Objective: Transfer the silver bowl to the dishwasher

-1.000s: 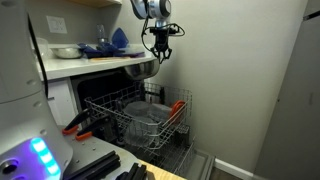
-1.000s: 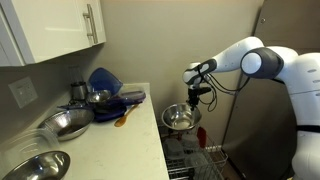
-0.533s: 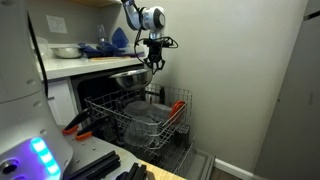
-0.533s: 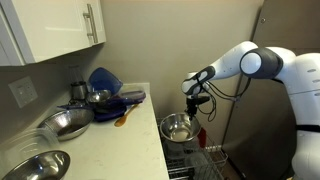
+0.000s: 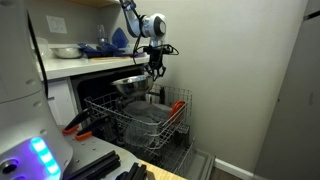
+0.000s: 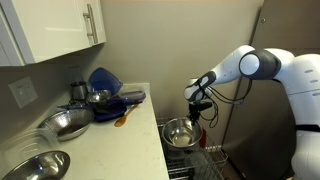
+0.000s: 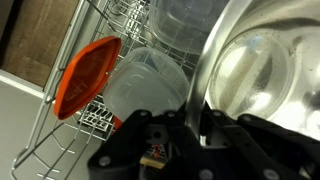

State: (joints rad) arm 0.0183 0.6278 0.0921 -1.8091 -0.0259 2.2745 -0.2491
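Observation:
The bowl (image 5: pixel 132 85) hangs beside the counter's edge, so my gripper should next turn and move away from the counter, over the rack's clear containers, to release there.
My gripper (image 5: pixel 152 68) is shut on the rim of the silver bowl (image 5: pixel 132 85) and holds it just above the dishwasher's pulled-out wire rack (image 5: pixel 120 118). In an exterior view the bowl (image 6: pixel 179 132) hangs under the gripper (image 6: pixel 197 112), beside the counter's edge and over the rack (image 6: pixel 200 165). In the wrist view the bowl's shiny inside (image 7: pixel 262 70) fills the right side, its rim pinched between the fingers (image 7: pixel 190 112). The dishwasher's dark cavity (image 5: pixel 95 90) lies under the counter.
The rack holds clear plastic containers (image 7: pixel 145 85) and a red-orange part (image 7: pixel 85 73). The counter (image 6: pixel 100 145) carries duller metal dishes (image 6: pixel 64 123), a blue object (image 6: pixel 104 82) and other dishes. A wall stands behind the dishwasher.
The gripper has moved down with the bowl, from counter height to just above the rack, and a little toward the dishwasher.

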